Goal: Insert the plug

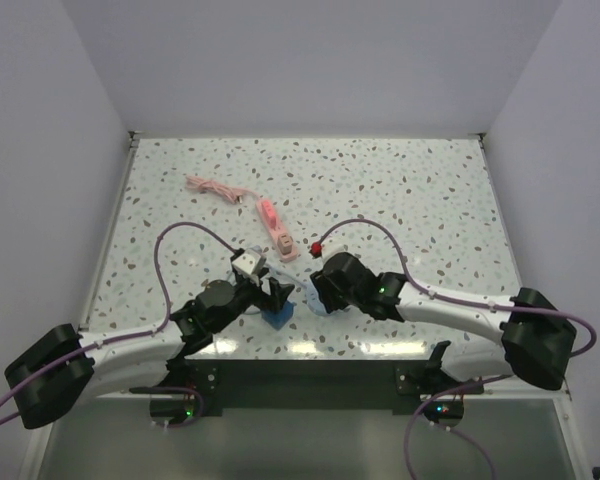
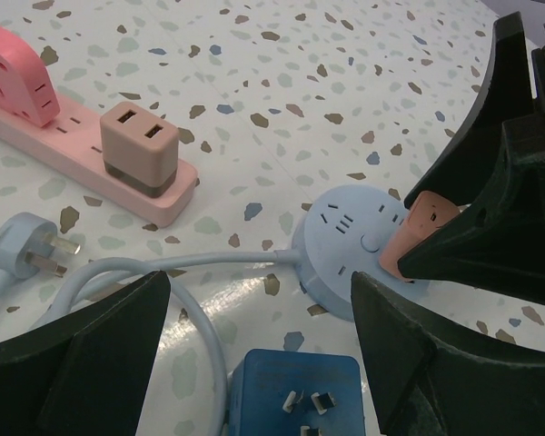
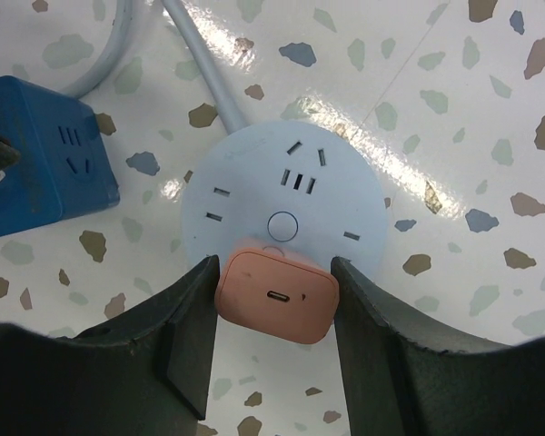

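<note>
The socket's near outlet is directly below the plug in the closed fingers of my right gripper. My right gripper needs to push down, press the plug into that outlet and release it there.
A salmon-orange charger plug (image 3: 274,295) stands on the near rim of a round light-blue socket (image 3: 291,195). My right gripper (image 3: 274,302) is shut on the plug, one finger on each side. I cannot tell whether its prongs are in the slots. In the left wrist view the plug (image 2: 422,227) looks slightly tilted on the socket (image 2: 345,241). My left gripper (image 2: 262,283) is open and empty above a blue cube adapter (image 2: 295,400) lying prongs-up. In the top view both grippers, left (image 1: 270,293) and right (image 1: 316,290), meet near the table's front centre.
A pink power strip (image 2: 73,154) with a tan adapter (image 2: 139,150) lies to the left. The socket's pale cable (image 2: 163,268) loops to a three-pin plug (image 2: 27,252). A pink cable (image 1: 215,188) lies farther back, and a small red part is fixed to the right gripper.
</note>
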